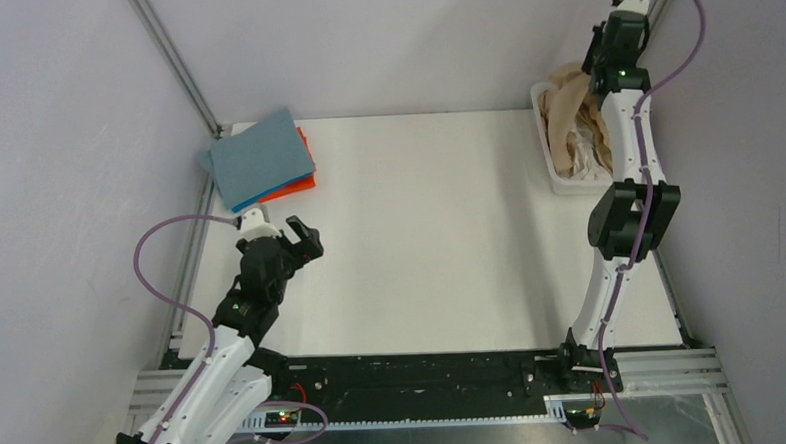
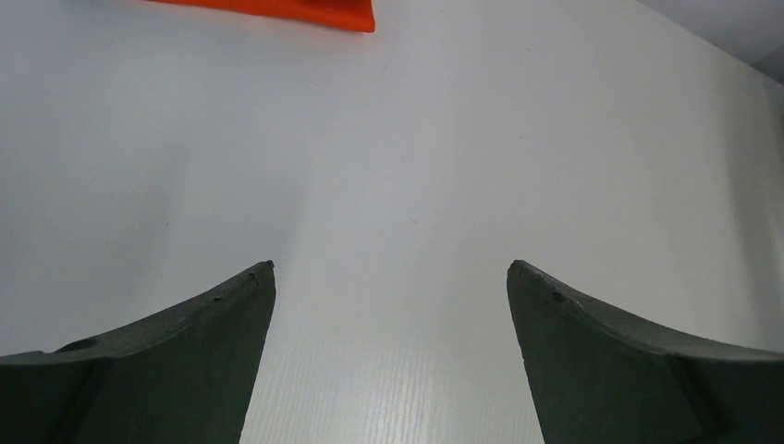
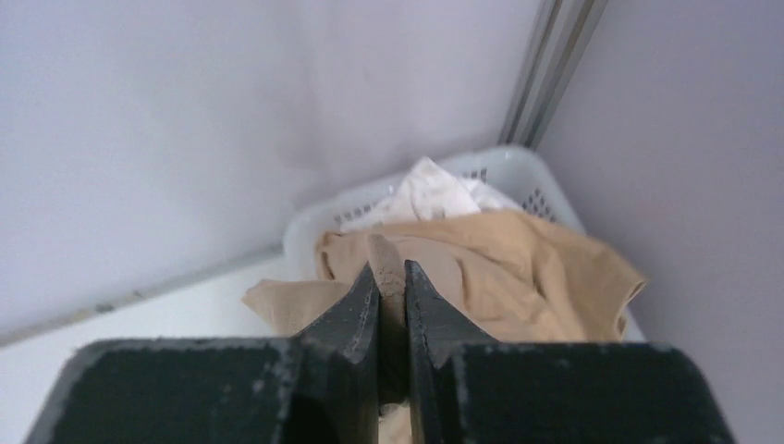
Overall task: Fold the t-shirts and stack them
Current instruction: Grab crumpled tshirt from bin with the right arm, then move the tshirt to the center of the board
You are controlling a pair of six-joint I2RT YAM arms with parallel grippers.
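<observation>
I will next carry the fold back and left in the top view with my right gripper, then lower and release it on the bare middle of the table below.
A tan-beige t-shirt hangs bunched over the white slotted basket at the back right. My right gripper is shut on a fold of the tan-beige t-shirt and holds it up above the basket. A white t-shirt lies in the basket behind it. A folded grey-blue t-shirt tops a stack at the back left, with a bright blue edge and an orange t-shirt beneath. My left gripper is open and empty over bare table, just in front of the stack; the orange t-shirt shows at the top of its view.
The white table runs between the stack and the basket. Grey walls with metal frame posts close the back and sides. The black rail with the arm bases runs along the near edge.
</observation>
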